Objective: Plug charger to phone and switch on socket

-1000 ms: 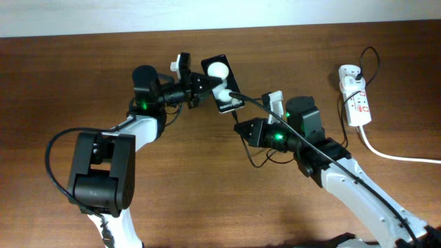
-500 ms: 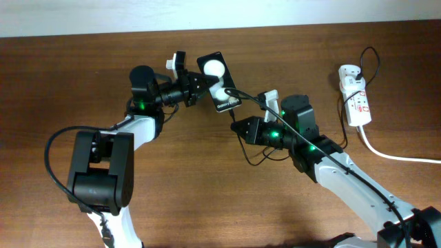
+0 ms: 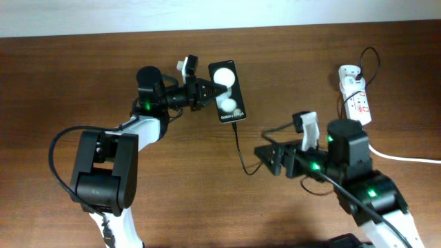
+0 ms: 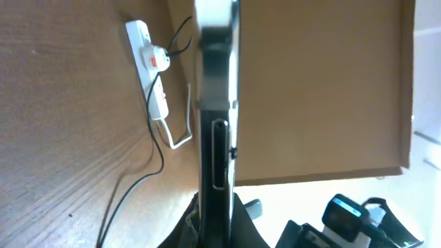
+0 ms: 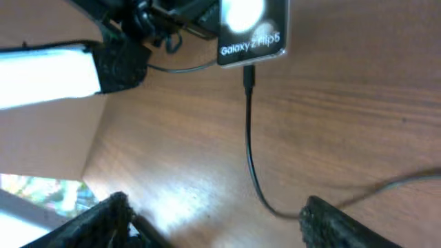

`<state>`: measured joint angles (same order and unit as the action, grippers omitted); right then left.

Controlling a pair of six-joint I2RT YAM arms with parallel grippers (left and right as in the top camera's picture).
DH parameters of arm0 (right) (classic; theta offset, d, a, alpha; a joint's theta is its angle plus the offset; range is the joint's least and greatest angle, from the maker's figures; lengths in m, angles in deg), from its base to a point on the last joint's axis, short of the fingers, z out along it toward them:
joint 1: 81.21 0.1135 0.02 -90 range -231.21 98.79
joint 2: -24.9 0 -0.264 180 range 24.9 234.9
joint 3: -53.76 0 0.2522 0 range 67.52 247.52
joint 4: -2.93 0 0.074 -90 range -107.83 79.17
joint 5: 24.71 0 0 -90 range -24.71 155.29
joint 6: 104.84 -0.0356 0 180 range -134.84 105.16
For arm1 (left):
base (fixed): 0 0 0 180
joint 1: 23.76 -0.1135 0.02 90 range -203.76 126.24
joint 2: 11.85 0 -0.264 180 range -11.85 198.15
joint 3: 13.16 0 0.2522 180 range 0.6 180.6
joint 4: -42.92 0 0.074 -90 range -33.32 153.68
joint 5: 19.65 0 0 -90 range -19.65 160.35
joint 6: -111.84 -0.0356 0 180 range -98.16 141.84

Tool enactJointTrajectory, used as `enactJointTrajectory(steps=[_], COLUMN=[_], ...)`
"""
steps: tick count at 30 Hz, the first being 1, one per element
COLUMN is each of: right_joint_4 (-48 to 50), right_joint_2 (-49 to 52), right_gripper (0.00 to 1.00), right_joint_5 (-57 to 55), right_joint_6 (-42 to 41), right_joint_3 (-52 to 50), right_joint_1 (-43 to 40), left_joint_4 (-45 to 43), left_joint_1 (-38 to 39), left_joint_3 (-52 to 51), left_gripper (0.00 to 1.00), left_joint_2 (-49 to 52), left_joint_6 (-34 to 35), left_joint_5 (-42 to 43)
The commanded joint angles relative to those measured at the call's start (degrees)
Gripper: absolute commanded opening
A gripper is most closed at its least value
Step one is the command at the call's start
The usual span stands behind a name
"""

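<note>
The left gripper lowers the phone [image 3: 231, 88] onto the bare tabletop below next and releases, since the charger's plug tip already sits in the phone's lower end.
My left gripper [image 3: 208, 90] is shut on the phone [image 3: 231, 88], a black slab with two white round patches, and holds it off the table. The left wrist view shows the phone [image 4: 216, 124] edge-on between the fingers [image 4: 241, 224]. The charger's black plug tip [image 5: 249, 74] sits in the phone's [image 5: 252, 31] lower end. Its thin cable [image 3: 239, 148] hangs down and curves right. My right gripper [image 3: 266, 157] is open and empty, below and right of the phone, with the cable [image 5: 251, 155] passing between its spread fingers [image 5: 344, 220].
The white socket strip [image 3: 355, 96], with red marks and an adapter, lies at the table's far right; its thick white cord [image 3: 393, 156] runs off to the right. It also shows in the left wrist view [image 4: 153, 76]. The table's far edge is just behind the phone.
My right gripper has opened, let go of the charger plug and drawn back down and to the right. The left gripper has turned the phone slightly; the plug stays in it.
</note>
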<state>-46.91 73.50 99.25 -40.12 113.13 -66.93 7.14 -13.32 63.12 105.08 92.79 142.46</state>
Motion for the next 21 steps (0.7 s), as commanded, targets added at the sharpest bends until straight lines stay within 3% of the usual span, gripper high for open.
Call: enactJointTrajectory(steps=[1,5,8,13,21], right_joint_4=[-3.8,-8.1,-8.1,-8.1,-8.1], right_joint_2=[-8.2,-9.2,-9.1,-7.6,-2.7], right_gripper=[0.89,0.90,0.90,0.90,0.90], right_joint_5=[-5.2,-7.3,-8.0,-8.4,-8.3], right_joint_6=[2.6,4.0,4.2,5.6,5.6], right_joint_3=[0.5,0.5,0.5,0.5,0.5], right_joint_1=[-0.5,-0.5,-0.5,-0.5,-0.5], left_joint_4=[-0.5,4.2,20.7,38.1,52.2], left_joint_1=[-0.2,0.0,0.2,3.4,4.2], left_joint_3=[0.6,0.6,0.6,0.7,1.4], left_gripper=[0.00,0.00,0.00,0.00,0.00], left_joint_2=[-0.5,-0.5,-0.5,-0.5,-0.5], left_joint_6=[-7.9,-10.1,-20.1,-34.4,-40.7], left_joint_5=[0.4,-2.7,-8.2,-21.2,-37.5])
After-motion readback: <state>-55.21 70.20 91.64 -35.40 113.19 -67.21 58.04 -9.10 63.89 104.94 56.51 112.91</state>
